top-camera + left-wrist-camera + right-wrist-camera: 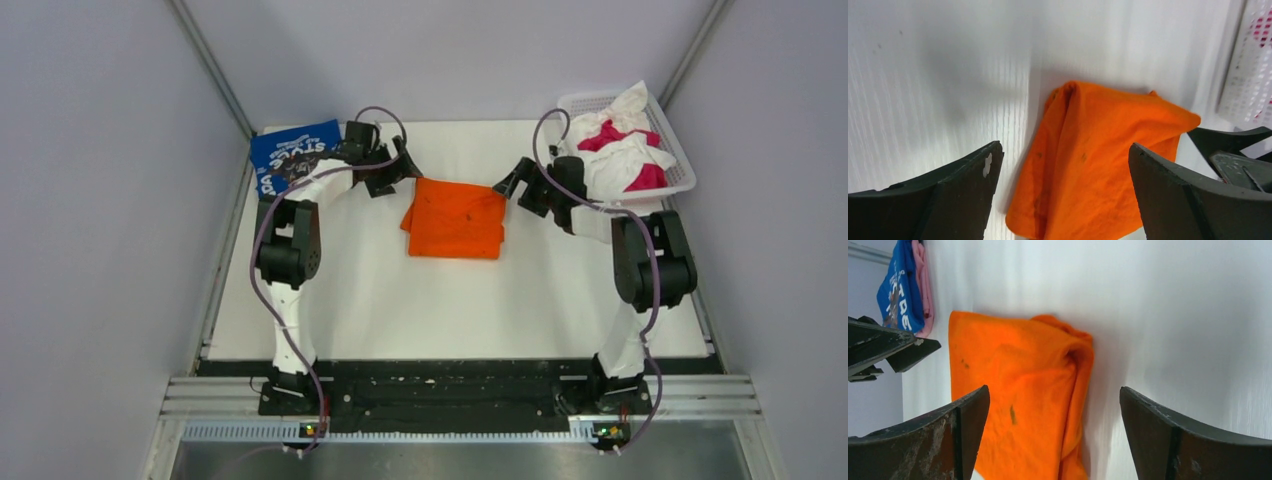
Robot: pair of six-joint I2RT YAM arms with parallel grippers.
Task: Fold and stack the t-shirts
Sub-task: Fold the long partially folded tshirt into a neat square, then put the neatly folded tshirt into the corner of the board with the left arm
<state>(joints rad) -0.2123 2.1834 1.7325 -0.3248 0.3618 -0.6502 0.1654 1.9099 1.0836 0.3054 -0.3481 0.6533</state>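
Note:
The orange t-shirt [457, 218] is already folded into a rectangle, so my left gripper should next move back and down onto its side fold nearer the blue t-shirt and close.
The orange t-shirt [457, 218] lies folded in a rough rectangle at the middle of the white table, also in the left wrist view [1098, 165] and the right wrist view [1018, 390]. My left gripper [392, 170] is open and empty, hovering at the shirt's far left corner. My right gripper [513, 183] is open and empty at its far right corner. The blue t-shirt [290, 152] with white lettering lies folded at the far left, on a pink one [924, 285]. White and magenta t-shirts [625, 150] are heaped in the basket.
The white lattice basket [683, 160] stands at the far right corner. Grey walls close in left and right. The table's metal rail [460, 395] runs along the near edge between the arm bases.

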